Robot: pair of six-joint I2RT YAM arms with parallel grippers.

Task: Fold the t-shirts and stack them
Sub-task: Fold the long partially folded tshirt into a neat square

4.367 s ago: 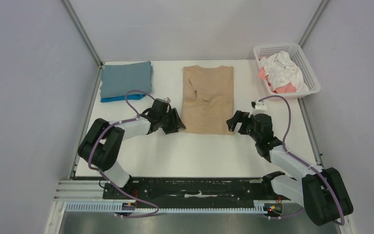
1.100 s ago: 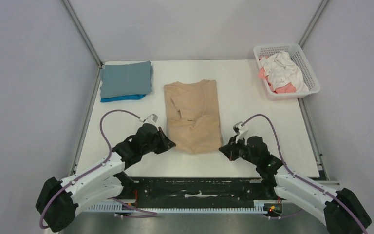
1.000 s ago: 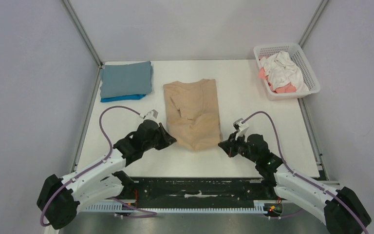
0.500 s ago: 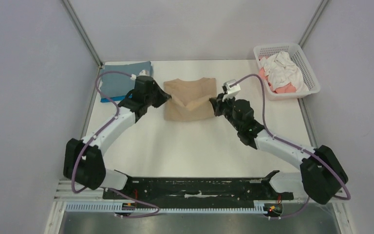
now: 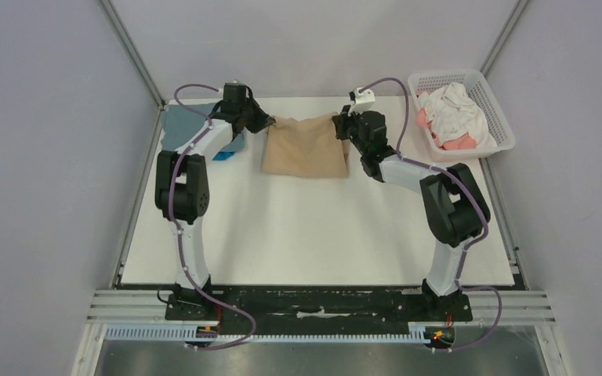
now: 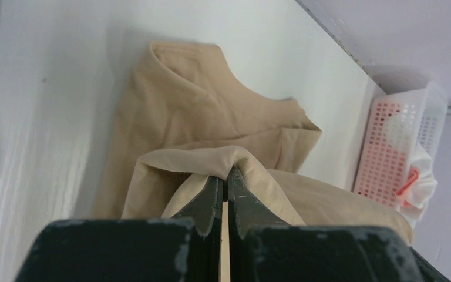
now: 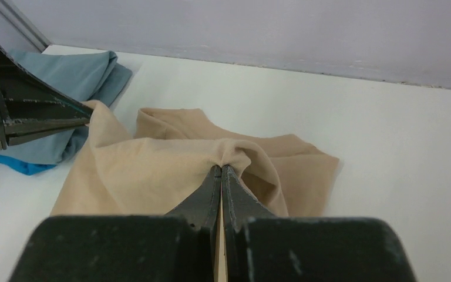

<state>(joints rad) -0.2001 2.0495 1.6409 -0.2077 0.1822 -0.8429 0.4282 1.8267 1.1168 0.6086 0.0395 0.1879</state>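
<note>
My left gripper draws the hem's corner back from the close wall and opens next, since bare white table lies behind it, toward the arm bases.
The tan t-shirt lies folded over on itself at the back middle of the table, its lifted hem carried back over its collar end. My left gripper is shut on the hem's left corner. My right gripper is shut on the right corner. Both corners are held a little above the lower layer. A folded grey-blue t-shirt lies on a bright blue one at the back left, partly hidden by my left arm. White and coral-pink t-shirts are heaped in the basket.
The white lattice basket stands at the back right corner, also seen as the basket in the left wrist view. The back wall is close behind both grippers. Bare white table stretches from the tan shirt to the arm bases.
Both grippers, holding the tan shirt's near hem, swept from the near side to the back of the table. The shirt went from full length to folded in half.
</note>
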